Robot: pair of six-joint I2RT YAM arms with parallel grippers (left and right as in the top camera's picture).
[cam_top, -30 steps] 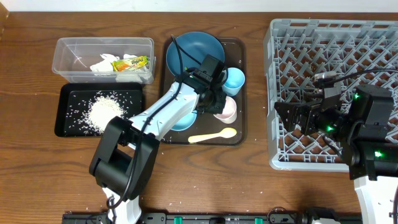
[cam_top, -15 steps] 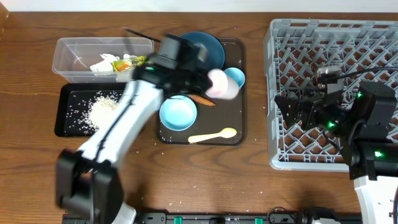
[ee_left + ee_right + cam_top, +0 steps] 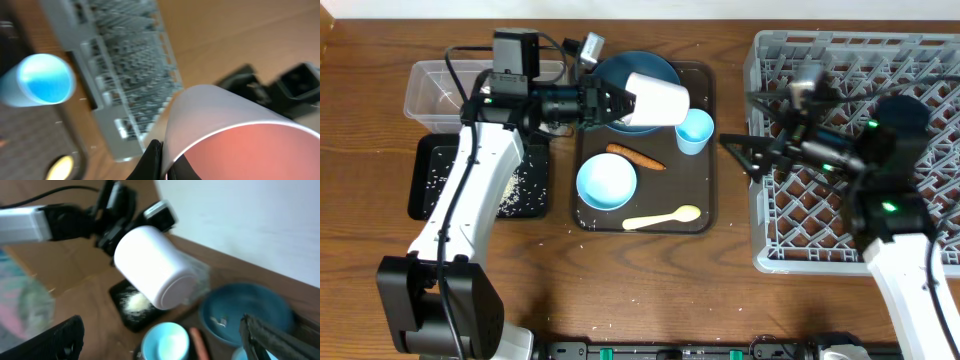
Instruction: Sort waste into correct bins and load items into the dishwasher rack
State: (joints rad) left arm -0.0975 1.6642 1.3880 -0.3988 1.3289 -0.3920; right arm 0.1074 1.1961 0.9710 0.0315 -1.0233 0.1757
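My right gripper moves to the left in the overhead view around the white-pink cup's free base (image 3: 680, 105) (image 3: 177, 291) next and closes, as my left gripper holds the white-pink cup's rim.
My left gripper (image 3: 620, 103) is shut on the rim of the white-pink cup (image 3: 656, 100), held on its side in the air above the dark blue plate (image 3: 635, 68). One finger (image 3: 152, 159) presses the cup's wall (image 3: 200, 120) from outside. On the brown tray sit the small light blue cup (image 3: 695, 130), the carrot (image 3: 636, 158), the light blue bowl (image 3: 606, 182) and the yellow spoon (image 3: 663, 217). My right gripper (image 3: 735, 150) stands open between tray and dishwasher rack (image 3: 850, 60), facing the cup (image 3: 155, 272).
The clear tub (image 3: 435, 90) is at the back left, partly hidden by my left arm. The black tray (image 3: 430, 185) with rice lies in front of it. The brown serving tray (image 3: 708, 205) holds the dishes. The rack fills the right side.
My left gripper has lifted the white-pink cup off the brown tray and carried it up and back. My right gripper has swung left, away from the rack.
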